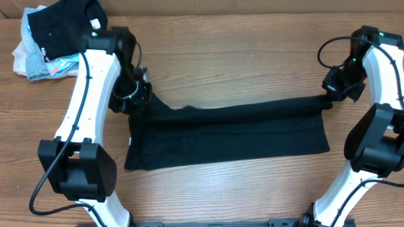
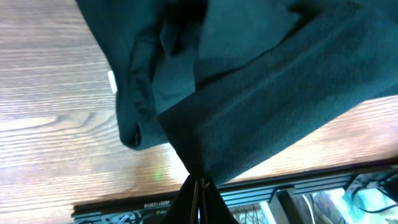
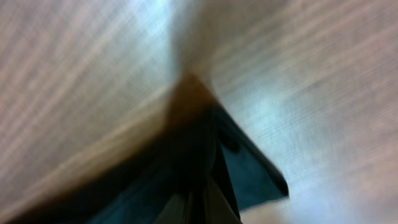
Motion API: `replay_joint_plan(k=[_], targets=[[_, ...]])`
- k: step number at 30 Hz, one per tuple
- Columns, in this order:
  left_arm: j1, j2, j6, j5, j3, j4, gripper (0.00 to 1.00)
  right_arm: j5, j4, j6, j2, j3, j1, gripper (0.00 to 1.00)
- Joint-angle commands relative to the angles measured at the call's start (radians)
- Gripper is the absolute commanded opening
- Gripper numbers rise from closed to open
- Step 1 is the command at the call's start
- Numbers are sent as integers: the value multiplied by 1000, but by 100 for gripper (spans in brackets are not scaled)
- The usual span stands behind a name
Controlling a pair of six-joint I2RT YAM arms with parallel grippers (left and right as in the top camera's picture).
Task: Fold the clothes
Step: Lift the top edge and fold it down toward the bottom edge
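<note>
The robot's right gripper should carry the garment's pinched corner back and down onto the black garment's flat end [image 1: 319,133] [image 3: 252,177] and let go, since that end is below it and back toward the robot's base.
A black garment [image 1: 233,132] lies stretched across the middle of the wooden table, folded lengthwise into a long band. My left gripper [image 1: 137,94] is shut on its upper left corner, and the cloth [image 2: 261,93] hangs bunched from the closed fingers [image 2: 199,190] in the left wrist view. My right gripper [image 1: 332,94] is shut on its upper right corner. The right wrist view is blurred and shows dark cloth [image 3: 249,168] pinched at the fingers [image 3: 205,199] just above the table.
A pile of other clothes [image 1: 57,38], black on top of light blue and white pieces, sits at the back left corner. A cardboard wall [image 1: 252,6] runs along the back. The table's front edge with a metal rail [image 2: 311,186] shows in the left wrist view.
</note>
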Motion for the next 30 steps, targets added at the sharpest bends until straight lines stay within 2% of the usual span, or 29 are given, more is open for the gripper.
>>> replay_joint_plan(k=[1,6,14,21,27,30], targets=[[0,-10,23,-8,-99,41,5,17,-43,9,-26,26,-6,4],[10,-10,-42,-52,-221,155,4,17,-138,9,-26,26,-6,6],[13,-10,-45,-54,-320,237,4,18,-209,8,-26,14,-6,8],[12,-10,-46,-56,-362,242,4,25,-206,9,-26,-48,-6,7],[11,-10,-98,-56,-403,235,4,25,-152,9,-25,-161,-6,7],[11,-10,-103,-56,-410,213,8,25,-127,9,-25,-186,-6,11]])
